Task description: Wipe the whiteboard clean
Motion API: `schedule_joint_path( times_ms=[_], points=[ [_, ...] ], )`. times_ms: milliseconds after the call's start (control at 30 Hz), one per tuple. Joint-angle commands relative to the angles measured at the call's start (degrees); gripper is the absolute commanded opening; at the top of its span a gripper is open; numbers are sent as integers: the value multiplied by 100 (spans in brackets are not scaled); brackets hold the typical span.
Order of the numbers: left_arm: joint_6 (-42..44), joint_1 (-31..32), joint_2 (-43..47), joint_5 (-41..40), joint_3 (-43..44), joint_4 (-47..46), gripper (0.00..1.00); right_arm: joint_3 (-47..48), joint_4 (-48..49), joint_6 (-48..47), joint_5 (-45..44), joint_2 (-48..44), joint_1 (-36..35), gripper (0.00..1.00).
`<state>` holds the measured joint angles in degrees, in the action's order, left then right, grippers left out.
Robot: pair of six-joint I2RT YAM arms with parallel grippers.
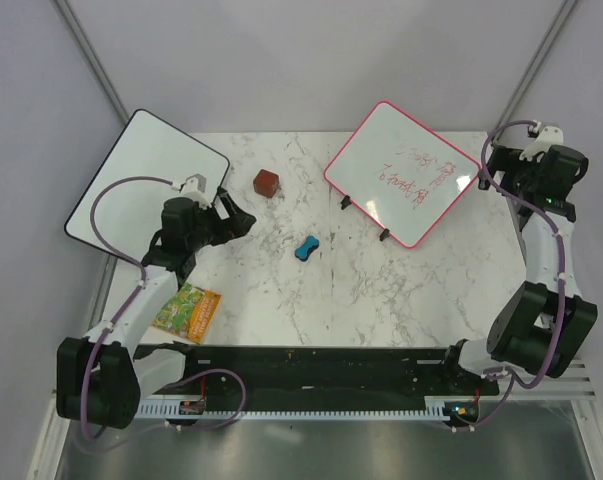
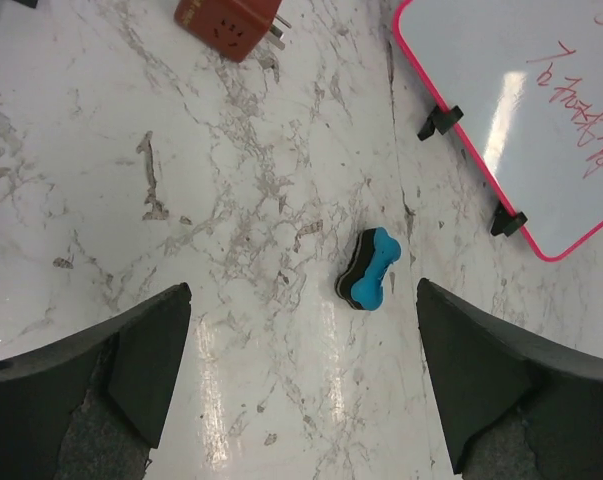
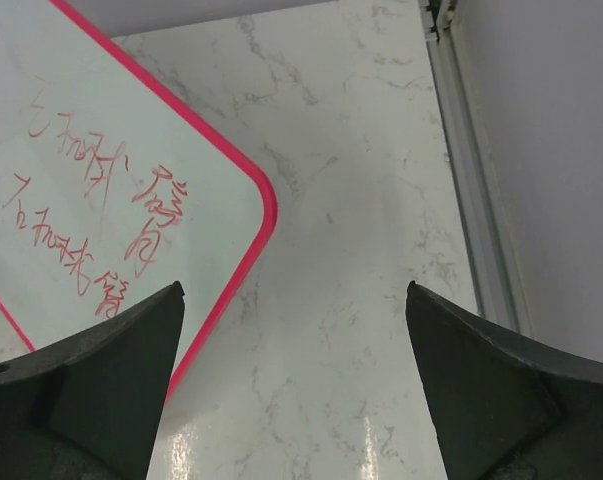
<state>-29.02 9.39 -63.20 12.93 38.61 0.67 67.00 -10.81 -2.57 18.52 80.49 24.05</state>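
Note:
The left gripper swings to the right in the top view and down next, turning onto the eraser's narrow middle (image 1: 306, 248) (image 2: 373, 270), since both ends of the eraser are wider.
The pink-framed whiteboard (image 1: 403, 172) lies tilted at the back right of the marble table, with red handwriting on it; it also shows in the left wrist view (image 2: 541, 110) and the right wrist view (image 3: 101, 200). A blue and black eraser (image 1: 306, 247) lies mid-table, seen in the left wrist view (image 2: 369, 268) too. My left gripper (image 1: 243, 218) is open and empty, left of the eraser. My right gripper (image 1: 491, 165) is open and empty, just beyond the whiteboard's right corner.
A dark red plug block (image 1: 266, 183) sits behind the eraser. A larger black-framed white board (image 1: 146, 178) overhangs the table's back left corner. A green and orange packet (image 1: 187, 311) lies by the left arm. A metal rail (image 3: 471, 200) runs along the right edge.

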Motion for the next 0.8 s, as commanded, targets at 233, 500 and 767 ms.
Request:
schedule_joint_path(
  times_ms=[233, 500, 767],
  points=[
    [1580, 1309, -1780, -122, 2052, 1221, 91, -178, 88, 204, 828, 239, 73, 98],
    [2567, 2260, -3276, -1072, 3766, 2376, 92, -205, 79, 257, 907, 344, 82, 97],
    [3402, 2638, -3858, -1232, 3847, 2605, 88, -179, -9, 257, 1830, 757, 161, 93]
  ],
)
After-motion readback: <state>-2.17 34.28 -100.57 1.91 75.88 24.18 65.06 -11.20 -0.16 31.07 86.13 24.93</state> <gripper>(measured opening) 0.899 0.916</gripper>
